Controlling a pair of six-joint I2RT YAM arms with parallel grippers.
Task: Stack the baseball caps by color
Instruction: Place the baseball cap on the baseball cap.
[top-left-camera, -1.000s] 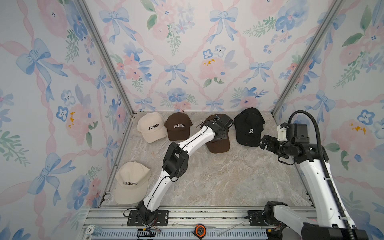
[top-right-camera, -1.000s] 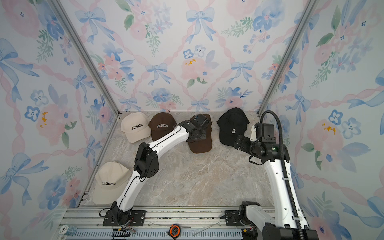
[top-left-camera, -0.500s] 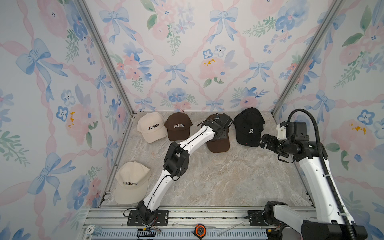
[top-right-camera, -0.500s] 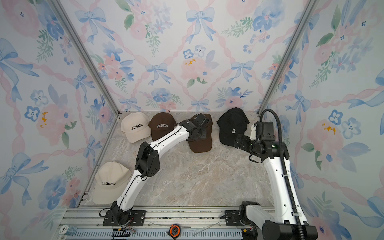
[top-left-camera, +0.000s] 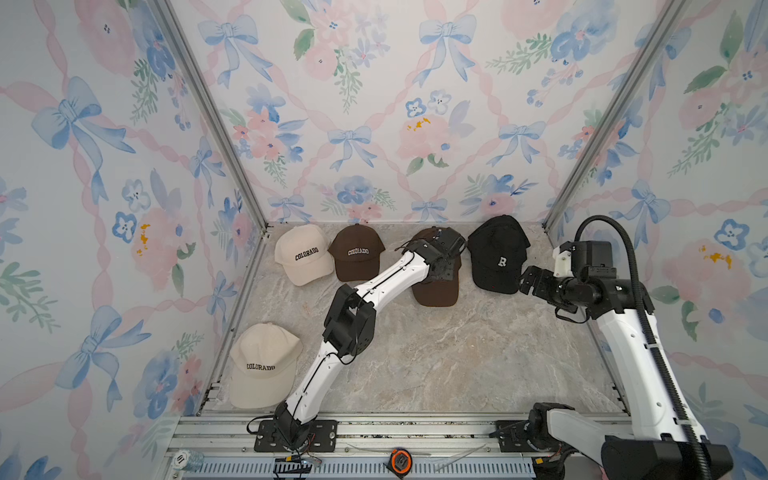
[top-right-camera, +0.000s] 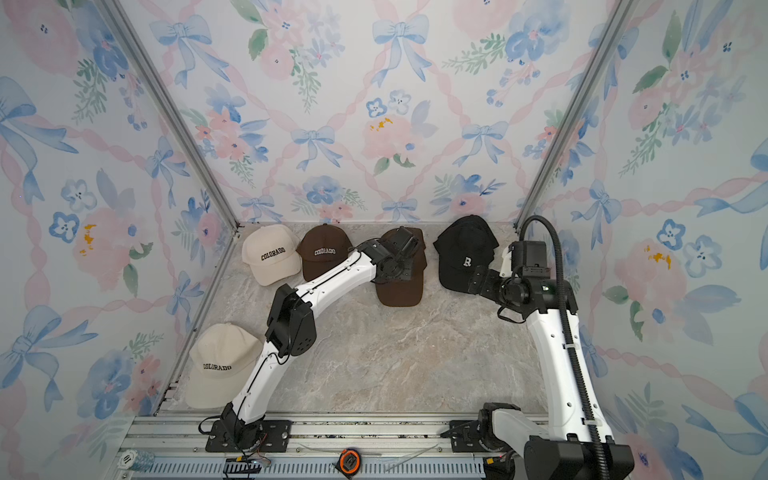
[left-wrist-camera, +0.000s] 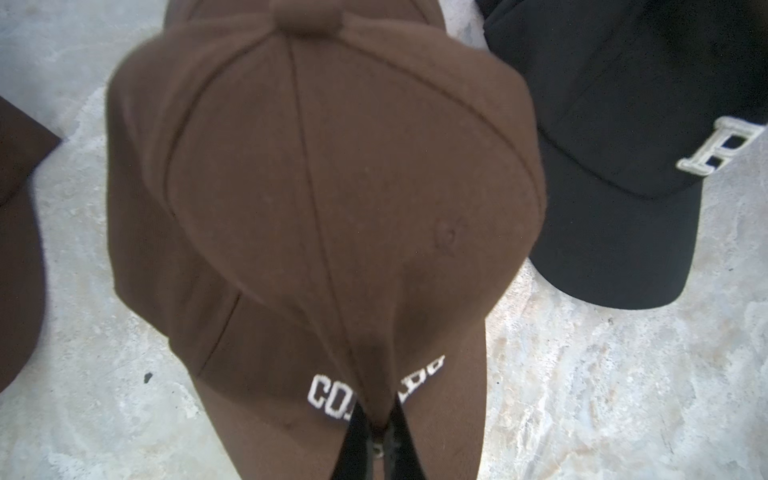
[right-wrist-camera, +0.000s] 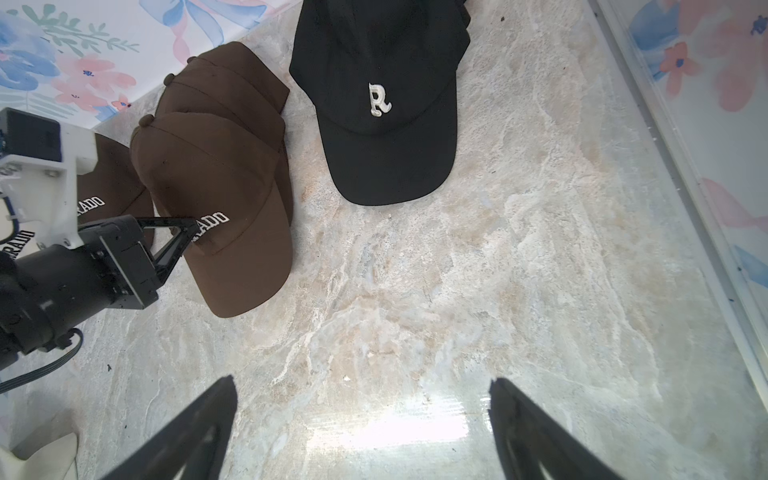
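I will move my left gripper outward next, lower it onto the second brown cap's top (top-left-camera: 425, 232) (left-wrist-camera: 392, 9) and let go of the matching brown cap, because the top of the second cap shows below and outward of my gripper.
My left gripper (left-wrist-camera: 378, 415) is shut on a brown "COLORADO" cap (left-wrist-camera: 324, 187), pinching the front of its crown at the lettering. In the right wrist view this held cap (right-wrist-camera: 224, 208) lies on top of a second brown cap (right-wrist-camera: 232, 83). Both top views show it at the back middle (top-left-camera: 436, 291) (top-right-camera: 401, 291), with the left gripper (top-left-camera: 446, 249) over its crown. A black "R" cap (top-left-camera: 496, 257) (right-wrist-camera: 382, 124) lies just to its right. My right gripper (right-wrist-camera: 361, 395) stands open over bare table, near the black cap's brim (top-left-camera: 525, 280).
At the back left sit a cream cap (top-left-camera: 303, 253) and another brown cap (top-left-camera: 357, 251), side by side. A second cream cap (top-left-camera: 262, 365) lies at the front left by the wall. Walls close in three sides; a metal rail (top-left-camera: 395, 428) runs along the front.
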